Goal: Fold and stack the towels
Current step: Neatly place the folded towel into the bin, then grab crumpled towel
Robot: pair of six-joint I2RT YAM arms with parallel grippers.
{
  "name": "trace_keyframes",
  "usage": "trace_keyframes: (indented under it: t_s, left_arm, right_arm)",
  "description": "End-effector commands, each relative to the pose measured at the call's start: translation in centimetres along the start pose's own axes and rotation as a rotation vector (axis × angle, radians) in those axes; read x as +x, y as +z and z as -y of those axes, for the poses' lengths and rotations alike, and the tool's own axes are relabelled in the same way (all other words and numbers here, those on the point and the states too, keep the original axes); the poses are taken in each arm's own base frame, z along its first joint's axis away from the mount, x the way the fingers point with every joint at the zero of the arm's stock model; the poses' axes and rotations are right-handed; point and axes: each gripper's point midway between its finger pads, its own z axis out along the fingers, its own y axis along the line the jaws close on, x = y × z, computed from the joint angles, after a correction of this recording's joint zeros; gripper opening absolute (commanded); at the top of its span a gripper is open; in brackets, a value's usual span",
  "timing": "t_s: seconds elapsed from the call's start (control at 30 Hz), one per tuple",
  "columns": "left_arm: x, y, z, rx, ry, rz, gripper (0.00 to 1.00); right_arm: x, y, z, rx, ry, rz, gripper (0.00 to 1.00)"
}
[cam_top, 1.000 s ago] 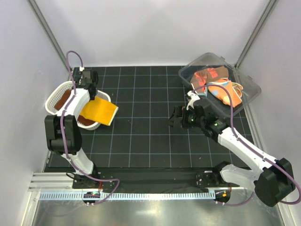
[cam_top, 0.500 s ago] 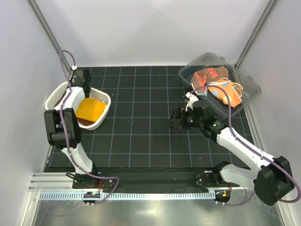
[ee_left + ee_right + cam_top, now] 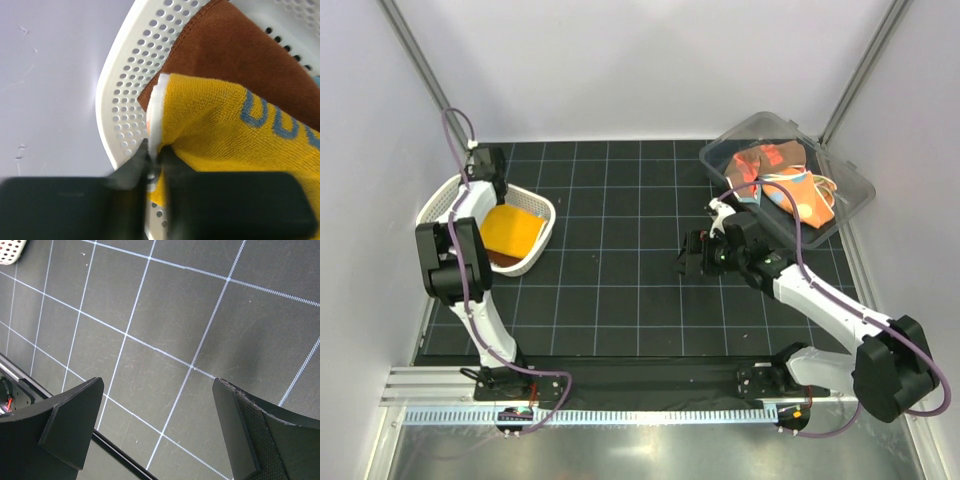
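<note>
My right gripper isn't holding anything and should next move outward over the clear bin's rim and down onto the red-orange towel's near part. That part lies outward of my gripper, inside the clear bin.
A folded yellow-orange towel [image 3: 510, 230] with blue lettering lies in the white mesh basket [image 3: 546, 212], on top of a rust-brown towel [image 3: 504, 261]. My left gripper [image 3: 484, 186] is at the basket's far-left rim. In the left wrist view it [image 3: 155, 152] is starting to open at the white-edged corner of the yellow towel [image 3: 220, 120], with the brown towel [image 3: 235, 50] beneath. My right gripper [image 3: 692, 255] is open and empty over the black mat [image 3: 158, 385]. More towels, red-orange [image 3: 760, 165] and orange with spots [image 3: 805, 200], lie in the clear bin.
The clear plastic bin [image 3: 850, 175] stands at the back right corner. The basket's perforated rim [image 3: 125, 100] is right beside my left fingers, close to the left wall. The gridded black mat [image 3: 620, 250] lies between the arms.
My left gripper has moved back and left, pulling the yellow towel from over the basket's right rim fully into the basket. The right arm has barely moved.
</note>
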Motion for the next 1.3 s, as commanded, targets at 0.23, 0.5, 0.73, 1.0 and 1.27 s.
trace_keyframes:
  t_s: [0.23, 0.5, 0.73, 1.0, 1.27]
  left_arm:
    - [-5.8, -1.8, -5.6, -0.229, -0.182, 0.026, 0.69]
    - [-7.9, -12.1, 1.5, 0.241, -0.314, 0.105, 0.75]
    - [-5.4, -27.8, 11.9, 0.976, -0.294, 0.247, 0.96]
    - [0.2, -35.6, 15.6, 1.239, -0.181, 0.266, 1.0]
    - [0.4, -36.8, 16.1, 1.32, -0.241, 0.251, 1.0]
  right_arm:
    - [-1.4, 0.4, 0.0, 0.012, -0.03, 0.037, 0.99]
    - [-6.4, -1.2, -0.6, 0.117, 0.022, 0.108, 1.0]
    - [-17.9, -4.2, 8.6, 0.562, 0.14, 0.32, 1.0]
    - [-24.1, -2.1, 21.2, 0.823, 0.262, 0.314, 1.0]
    - [-26.4, 5.5, 27.9, 0.731, 0.432, 0.338, 0.94]
